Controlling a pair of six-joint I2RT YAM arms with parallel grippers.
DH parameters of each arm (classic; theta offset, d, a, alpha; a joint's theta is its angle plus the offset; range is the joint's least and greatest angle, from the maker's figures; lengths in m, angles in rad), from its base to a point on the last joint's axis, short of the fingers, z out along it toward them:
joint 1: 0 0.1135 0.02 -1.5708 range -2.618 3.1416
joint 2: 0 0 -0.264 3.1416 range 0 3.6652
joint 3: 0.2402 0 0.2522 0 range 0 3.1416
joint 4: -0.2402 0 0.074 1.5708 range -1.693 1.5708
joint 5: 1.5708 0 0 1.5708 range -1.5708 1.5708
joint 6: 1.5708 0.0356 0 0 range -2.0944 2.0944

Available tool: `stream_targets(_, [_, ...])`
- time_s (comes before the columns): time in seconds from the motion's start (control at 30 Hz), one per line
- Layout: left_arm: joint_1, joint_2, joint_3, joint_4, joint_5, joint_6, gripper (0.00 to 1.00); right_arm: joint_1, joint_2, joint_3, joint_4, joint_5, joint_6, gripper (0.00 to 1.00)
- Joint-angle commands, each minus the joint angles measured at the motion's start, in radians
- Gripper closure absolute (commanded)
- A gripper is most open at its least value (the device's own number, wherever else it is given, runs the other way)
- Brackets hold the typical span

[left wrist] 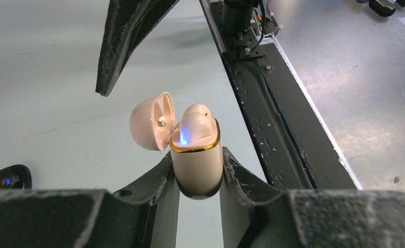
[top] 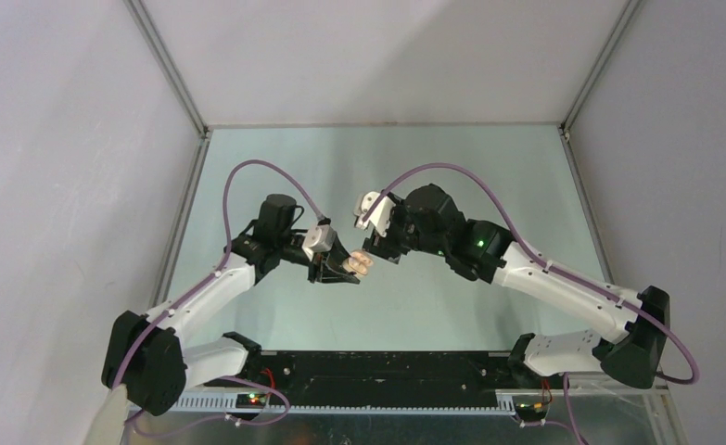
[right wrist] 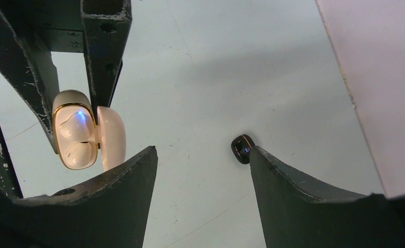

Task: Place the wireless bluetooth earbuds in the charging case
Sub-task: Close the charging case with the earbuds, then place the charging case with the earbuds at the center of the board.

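Observation:
The beige case goes outward and down in my left gripper next and is released there. Bare tabletop beside the black case lies below and outward of the gripper.
My left gripper is shut on the beige charging case and holds it above the table with its lid swung open. Cream-white earbuds sit inside the case, and a blue light glows on one. The right wrist view shows the case with two cream earbuds seated in it. A black earbud case with a small blue light lies on the table; it also shows in the left wrist view. My right gripper is open and empty, just beside the case, high above the black earbud case.
The black base rail with the arm mounts runs along the table's near edge. Grey walls close in the table on three sides. Purple cables loop above both arms.

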Motion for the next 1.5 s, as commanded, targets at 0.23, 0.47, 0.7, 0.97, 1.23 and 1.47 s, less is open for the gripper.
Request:
stream_targets(0.23, [0.0,-0.036,0.026,0.028,0.016,0.02,0.82,-0.01,0.028,-0.008,0.057,0.0,0.01,0.28])
stream_targets(0.47, [0.0,-0.037,0.025,0.04,0.013,0.006,0.82,0.006,0.002,-0.008,-0.001,-0.118,-0.026,0.28])
stream_targets(0.7, [0.0,-0.028,0.02,0.067,0.001,-0.015,0.83,-0.006,-0.069,-0.005,-0.069,-0.318,-0.045,0.28])
stream_targets(0.97, [-0.001,-0.005,-0.045,0.428,-0.138,-0.338,0.83,-0.088,-0.074,-0.005,0.029,-0.08,0.023,0.28])
stream_targets(1.23, [0.001,0.089,-0.071,0.66,-0.416,-0.603,0.8,-0.29,-0.088,-0.013,0.084,0.01,0.126,0.18])
stream_targets(1.47, [0.001,0.228,-0.023,0.624,-0.572,-0.734,0.76,-0.39,-0.102,-0.019,0.091,-0.014,0.173,0.17])
